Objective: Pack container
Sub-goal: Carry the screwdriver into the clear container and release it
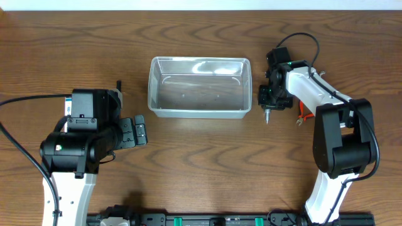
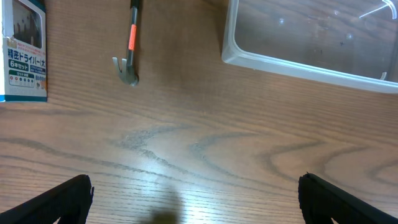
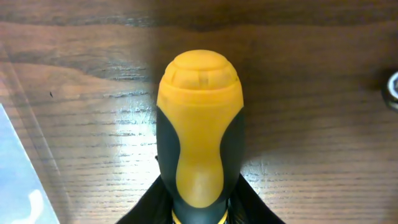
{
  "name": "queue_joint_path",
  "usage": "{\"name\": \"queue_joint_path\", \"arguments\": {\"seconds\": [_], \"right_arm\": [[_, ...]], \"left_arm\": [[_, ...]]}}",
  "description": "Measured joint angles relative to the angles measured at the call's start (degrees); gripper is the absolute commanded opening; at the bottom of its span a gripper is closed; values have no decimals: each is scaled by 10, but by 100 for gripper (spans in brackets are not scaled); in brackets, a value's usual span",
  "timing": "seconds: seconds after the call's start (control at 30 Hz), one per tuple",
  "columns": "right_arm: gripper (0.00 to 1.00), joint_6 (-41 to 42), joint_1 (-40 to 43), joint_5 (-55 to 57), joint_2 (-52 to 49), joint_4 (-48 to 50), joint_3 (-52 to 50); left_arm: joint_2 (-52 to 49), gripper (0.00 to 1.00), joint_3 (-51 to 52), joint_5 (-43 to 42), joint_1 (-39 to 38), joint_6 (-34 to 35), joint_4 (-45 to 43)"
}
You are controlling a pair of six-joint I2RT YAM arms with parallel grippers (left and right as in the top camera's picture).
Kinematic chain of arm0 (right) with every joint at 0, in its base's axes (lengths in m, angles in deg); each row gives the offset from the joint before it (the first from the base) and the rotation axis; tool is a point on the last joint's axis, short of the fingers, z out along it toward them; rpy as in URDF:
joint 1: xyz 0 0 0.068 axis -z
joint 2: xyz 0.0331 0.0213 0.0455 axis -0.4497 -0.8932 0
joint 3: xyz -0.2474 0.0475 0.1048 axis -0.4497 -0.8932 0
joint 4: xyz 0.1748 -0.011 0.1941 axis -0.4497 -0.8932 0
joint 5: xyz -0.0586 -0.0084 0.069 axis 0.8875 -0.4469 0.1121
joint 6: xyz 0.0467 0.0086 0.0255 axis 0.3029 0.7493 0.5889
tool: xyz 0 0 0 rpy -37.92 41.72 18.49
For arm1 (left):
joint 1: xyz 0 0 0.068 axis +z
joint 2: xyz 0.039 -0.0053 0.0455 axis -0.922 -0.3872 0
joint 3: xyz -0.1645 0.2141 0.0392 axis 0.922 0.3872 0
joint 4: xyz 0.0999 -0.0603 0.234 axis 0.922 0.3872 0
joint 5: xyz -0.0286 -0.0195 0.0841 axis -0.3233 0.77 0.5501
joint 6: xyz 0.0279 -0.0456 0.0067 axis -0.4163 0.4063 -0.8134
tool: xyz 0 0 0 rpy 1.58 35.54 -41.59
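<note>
My right gripper next rises, turns across the container's rim and lowers to release the screwdriver inside, as the side of the container is between the screwdriver and the container's empty bottom.
The container (image 1: 200, 108), a clear plastic bin with a rim, stands at the table's middle with nothing in it; its corner shows in the left wrist view (image 2: 298, 62). Just right of it, my right gripper (image 1: 274, 95) is shut on a screwdriver with a yellow-and-black handle (image 3: 199, 118). The black fingers (image 3: 152, 202) press both sides of the handle's narrow neck, and the metal tip (image 1: 267, 117) points toward the table's front. My left gripper (image 1: 139, 130) stands open over bare wood, left of the container and in front of it, its fingertips (image 2: 68, 196) wide apart.
A small claw tool with an orange band (image 2: 131, 46) and a blue-white screwdriver-set box (image 2: 23, 53) lie to the left of the container. An orange-handled tool (image 1: 303, 113) lies beside the right arm. A metal object (image 3: 392, 91) shows at the right wrist view's edge.
</note>
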Motion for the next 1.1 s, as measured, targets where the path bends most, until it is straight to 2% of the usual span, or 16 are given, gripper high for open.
{"name": "queue_joint_path", "arguments": {"seconds": [0.1, 0.13, 0.43, 0.63, 0.77, 0.87, 1.1], "right_arm": [[2, 0, 0, 0, 0, 0, 0], [1, 0, 0, 0, 0, -1, 0], [1, -6, 0, 1, -1, -18, 10], [1, -37, -2, 33, 10, -70, 87], [1, -107, -22, 68, 53, -87, 165], [1, -196, -59, 71, 87, -106, 224], [1, -424, -144, 7, 100, -117, 242]], "left_arm": [[0, 98, 0, 0, 0, 0, 0], [0, 98, 0, 0, 0, 0, 0], [0, 98, 0, 0, 0, 0, 1], [0, 98, 0, 0, 0, 0, 2], [0, 98, 0, 0, 0, 0, 2], [0, 98, 0, 0, 0, 0, 2], [0, 98, 0, 0, 0, 0, 2]]}}
